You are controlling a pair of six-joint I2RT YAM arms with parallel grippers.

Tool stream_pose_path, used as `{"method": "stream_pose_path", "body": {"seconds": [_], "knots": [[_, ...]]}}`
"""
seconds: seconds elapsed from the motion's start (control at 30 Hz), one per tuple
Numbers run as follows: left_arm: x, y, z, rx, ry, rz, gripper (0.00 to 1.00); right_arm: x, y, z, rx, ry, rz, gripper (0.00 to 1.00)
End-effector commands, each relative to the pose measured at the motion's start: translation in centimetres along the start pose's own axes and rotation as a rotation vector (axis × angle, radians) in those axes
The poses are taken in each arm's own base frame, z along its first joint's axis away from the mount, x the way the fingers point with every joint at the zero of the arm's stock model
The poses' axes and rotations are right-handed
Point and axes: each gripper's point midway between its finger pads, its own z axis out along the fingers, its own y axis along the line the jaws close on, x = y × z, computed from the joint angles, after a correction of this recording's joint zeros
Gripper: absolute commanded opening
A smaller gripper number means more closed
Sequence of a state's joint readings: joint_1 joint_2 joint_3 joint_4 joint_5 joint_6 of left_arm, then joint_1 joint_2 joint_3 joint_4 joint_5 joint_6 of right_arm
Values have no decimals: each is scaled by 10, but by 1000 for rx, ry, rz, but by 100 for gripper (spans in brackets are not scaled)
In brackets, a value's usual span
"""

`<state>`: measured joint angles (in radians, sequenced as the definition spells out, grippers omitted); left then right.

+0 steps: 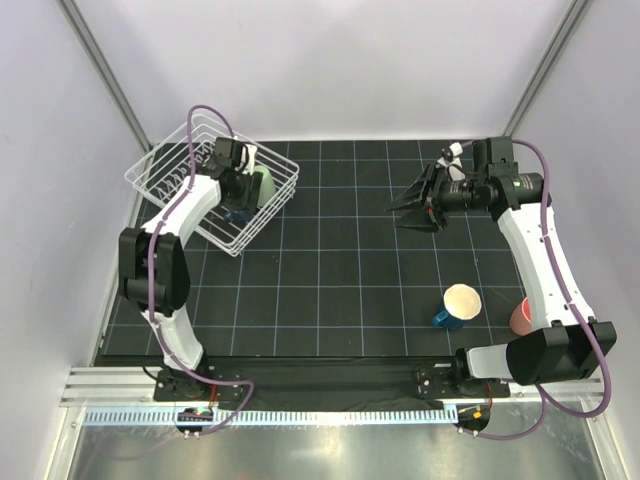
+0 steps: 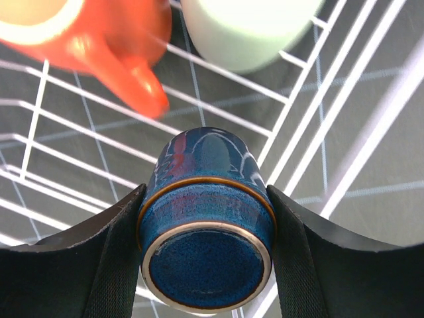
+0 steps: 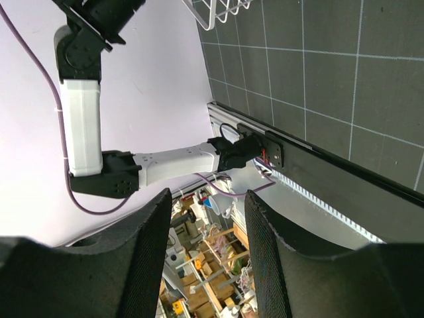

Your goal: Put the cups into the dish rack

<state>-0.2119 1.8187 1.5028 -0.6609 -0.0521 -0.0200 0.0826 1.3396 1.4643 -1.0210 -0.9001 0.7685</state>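
My left gripper holds the dark blue cup. It will lower the cup into the rack (image 1: 160,172) and move over toward the pale green cup (image 2: 248,30).
The white wire dish rack (image 1: 160,172) stands at the table's far left. My left gripper (image 1: 238,195) reaches into it, shut on a dark blue glazed cup (image 2: 205,245) whose base faces the wrist camera. Behind it in the rack lie an orange cup (image 2: 99,40) and a pale green cup (image 2: 248,30), the green one also showing from above (image 1: 265,187). A blue mug with a cream inside (image 1: 458,305) and a pink cup (image 1: 521,316) stand at the near right. My right gripper (image 1: 415,205) hangs open and empty above the table.
The right arm's lower link partly covers the pink cup. A corner of the dish rack (image 3: 218,13) shows at the top of the right wrist view. Metal rails run along the near table edge (image 1: 320,385).
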Motion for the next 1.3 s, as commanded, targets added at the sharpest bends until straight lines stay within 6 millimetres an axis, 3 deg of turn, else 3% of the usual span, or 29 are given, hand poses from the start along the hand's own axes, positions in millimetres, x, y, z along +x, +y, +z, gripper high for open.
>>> {"method": "stream_pose_path", "body": {"seconds": [0.0, 0.27, 0.53, 0.77, 0.9, 1.27], "knots": [[-46, 11, -4, -20, -124, -17, 0, 11, 2, -7, -19, 8, -17, 50], [-49, 9, 17, -16, -100, -58, 2, 12, -4, -5, -6, 4, -11, 50], [-38, 5, 26, -2, -66, -78, 21, 13, -12, -3, 9, 2, -5, 50], [-31, 1, 35, 16, -42, -78, 27, 12, -11, -3, 9, -2, -13, 50], [-29, 2, 38, 10, -33, -76, 42, 13, -14, -3, 18, -7, -14, 50], [-30, 0, 37, 21, -25, -86, 63, 15, -18, -5, 34, -12, -38, 50]]}}
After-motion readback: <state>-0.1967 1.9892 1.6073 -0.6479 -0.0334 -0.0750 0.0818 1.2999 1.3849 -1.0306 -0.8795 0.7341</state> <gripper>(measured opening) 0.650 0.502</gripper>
